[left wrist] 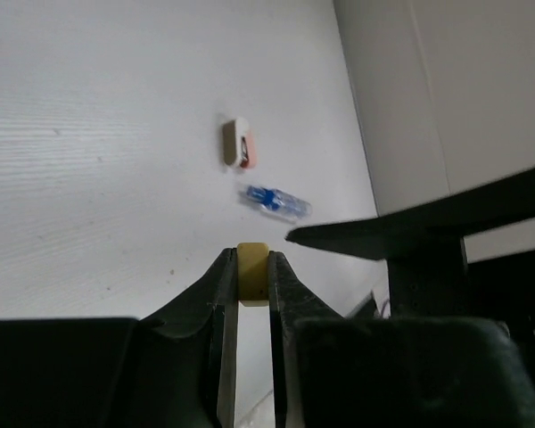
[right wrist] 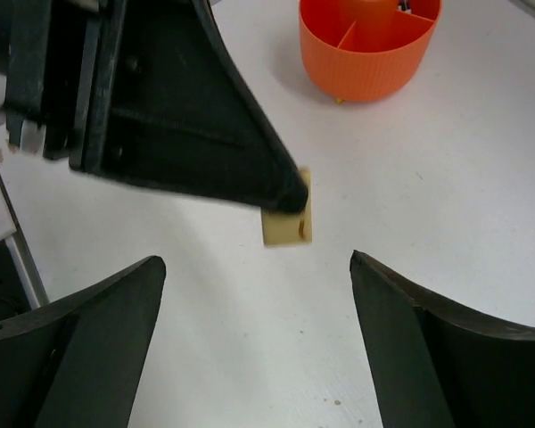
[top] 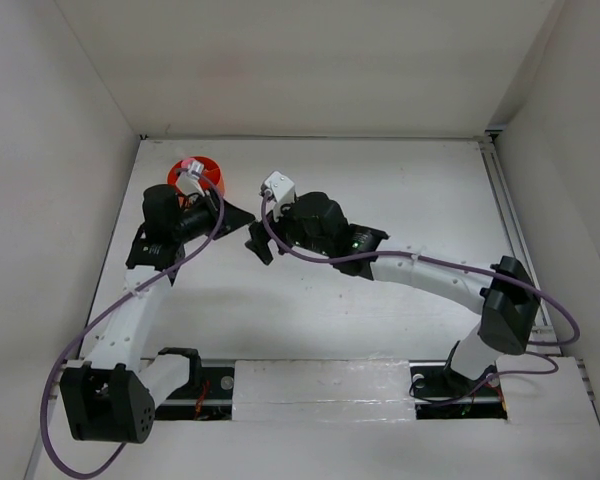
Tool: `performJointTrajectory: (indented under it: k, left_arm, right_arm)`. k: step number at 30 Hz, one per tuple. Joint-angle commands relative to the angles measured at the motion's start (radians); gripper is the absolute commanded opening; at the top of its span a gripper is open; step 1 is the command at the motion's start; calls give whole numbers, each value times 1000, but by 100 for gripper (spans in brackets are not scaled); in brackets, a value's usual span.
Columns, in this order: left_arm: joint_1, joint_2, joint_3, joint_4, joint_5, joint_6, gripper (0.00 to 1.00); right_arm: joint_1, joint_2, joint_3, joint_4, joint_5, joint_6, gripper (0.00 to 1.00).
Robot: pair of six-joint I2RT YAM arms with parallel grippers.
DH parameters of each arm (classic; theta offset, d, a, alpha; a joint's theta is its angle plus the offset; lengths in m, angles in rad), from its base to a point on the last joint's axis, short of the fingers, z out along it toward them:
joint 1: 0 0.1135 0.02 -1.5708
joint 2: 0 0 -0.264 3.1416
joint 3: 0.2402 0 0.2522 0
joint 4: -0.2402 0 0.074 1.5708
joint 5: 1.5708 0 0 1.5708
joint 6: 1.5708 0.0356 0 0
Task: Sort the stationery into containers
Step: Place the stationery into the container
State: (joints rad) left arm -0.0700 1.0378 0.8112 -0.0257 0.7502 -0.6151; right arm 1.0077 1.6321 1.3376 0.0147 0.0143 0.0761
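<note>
The orange tub [top: 212, 170] stands outward of my left gripper and to its left in the top view, so I should carry the cube over the tub's open sections and release it.
My left gripper [left wrist: 251, 259] is shut on the tiny tan cube [left wrist: 252, 267] and holds it above the white table. In the right wrist view the cube [right wrist: 287, 227] hangs from the left gripper's dark fingertips [right wrist: 281, 192]. My right gripper [right wrist: 257, 263] is open and empty, just in front of the cube. The white-tan eraser [left wrist: 235, 143] and the clear blue-capped tube [left wrist: 275, 201] lie on the table beyond the left fingers. The round orange tub [right wrist: 370, 53] with inner dividers stands behind the cube; in the top view the tub [top: 212, 170] is partly hidden by the left wrist. Pens are out of view.
Both grippers meet at the table's back left, left gripper [top: 242, 220] and right gripper [top: 258, 246] close together. White walls enclose the table on the left, back and right. A dark item pokes from the tub at the frame's top edge [right wrist: 408, 5].
</note>
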Motion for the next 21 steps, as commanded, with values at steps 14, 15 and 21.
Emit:
performJointTrajectory:
  k: [14, 15, 21]
  left_arm:
    - [104, 254, 368, -166, -641, -54, 0]
    - [104, 280, 406, -196, -734, -54, 0]
    - [137, 481, 719, -443, -971, -103, 0]
  right_arm:
    - [-50, -357, -271, 34, 82, 4, 96]
    - [-61, -368, -281, 34, 82, 4, 96]
    - [-83, -428, -333, 24, 73, 4, 96]
